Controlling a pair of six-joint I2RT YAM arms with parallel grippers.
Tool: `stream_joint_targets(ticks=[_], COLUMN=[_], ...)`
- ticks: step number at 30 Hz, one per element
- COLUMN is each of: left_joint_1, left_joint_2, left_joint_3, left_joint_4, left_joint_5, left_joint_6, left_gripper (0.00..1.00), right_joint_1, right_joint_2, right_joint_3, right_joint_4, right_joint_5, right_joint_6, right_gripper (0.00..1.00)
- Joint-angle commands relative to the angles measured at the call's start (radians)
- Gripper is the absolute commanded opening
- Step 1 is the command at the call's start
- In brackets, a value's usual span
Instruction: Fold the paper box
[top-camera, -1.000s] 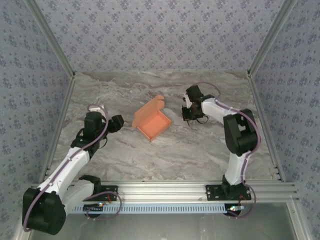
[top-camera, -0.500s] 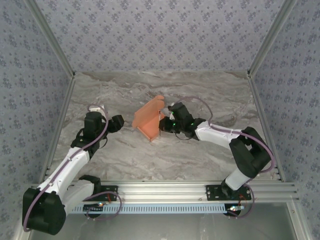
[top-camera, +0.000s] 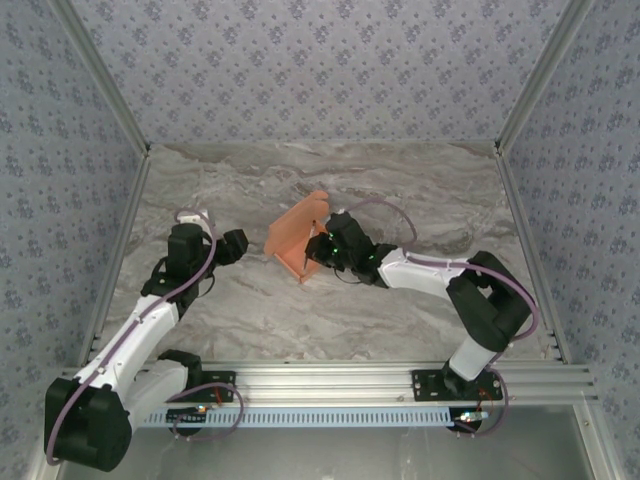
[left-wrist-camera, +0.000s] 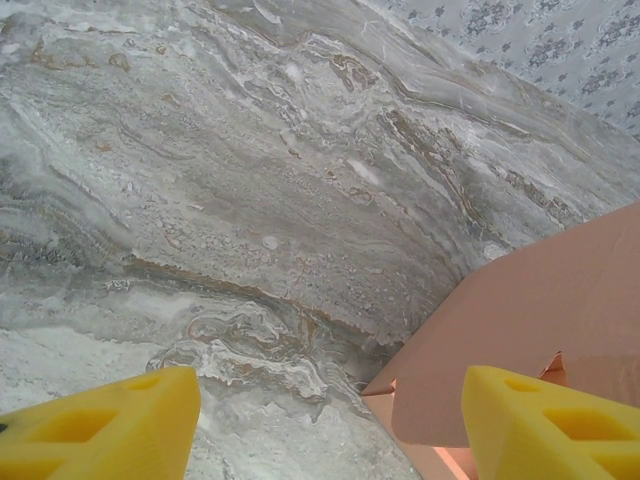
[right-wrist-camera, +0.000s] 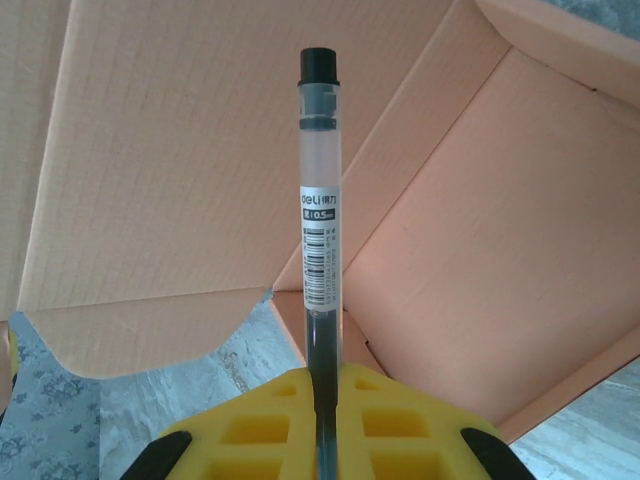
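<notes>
I will lower the clear pen (right-wrist-camera: 320, 230) beside the standing lid flap next with my right gripper, and then I will let go of it inside.
The paper box (top-camera: 292, 237) is an open salmon-orange tray with its lid flap standing up, in the middle of the table. My right gripper (top-camera: 320, 250) is at the box's right side, shut on a clear pen (right-wrist-camera: 320, 230) with a black cap. In the right wrist view the pen points into the tray (right-wrist-camera: 490, 260), with the lid flap (right-wrist-camera: 170, 150) to the left of it. My left gripper (top-camera: 243, 244) is open just left of the box, empty. In the left wrist view its yellow fingers (left-wrist-camera: 110, 425) frame bare marble, and a box flap (left-wrist-camera: 540, 320) lies by the right finger.
The grey marble table (top-camera: 400, 180) is walled by patterned panels at the back and sides. An aluminium rail (top-camera: 330, 380) carries both arm bases along the near edge. Open tabletop lies behind and in front of the box.
The right arm has swung left from the table's right side to the box, carrying the pen over the tray. The box's lid side looks unchanged. The left arm has not moved.
</notes>
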Motion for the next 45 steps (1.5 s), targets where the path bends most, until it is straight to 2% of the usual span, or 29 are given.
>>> stream_joint_targets(ticks=[1, 17, 35, 45], left_joint_1=[0.006, 0.006, 0.006, 0.006], left_joint_2=[-0.017, -0.033, -0.035, -0.029], left_joint_3=[-0.013, -0.02, -0.027, -0.031], left_joint_4=[0.024, 0.024, 0.032, 0.04], left_joint_5=[0.023, 0.028, 0.036, 0.04], left_joint_6=[-0.003, -0.004, -0.012, -0.015], left_gripper=[0.7, 0.7, 0.7, 0.7], right_joint_1=[0.011, 0.022, 0.02, 0.023], right_joint_2=[0.033, 0.108, 0.162, 0.145], right_joint_3=[0.019, 0.038, 0.058, 0.071], right_joint_4=[0.018, 0.034, 0.036, 0.014], right_joint_5=[0.069, 0.124, 0.129, 0.128], right_joint_6=[0.044, 0.059, 0.068, 0.048], right_gripper=[0.1, 0.11, 0.14, 0.21])
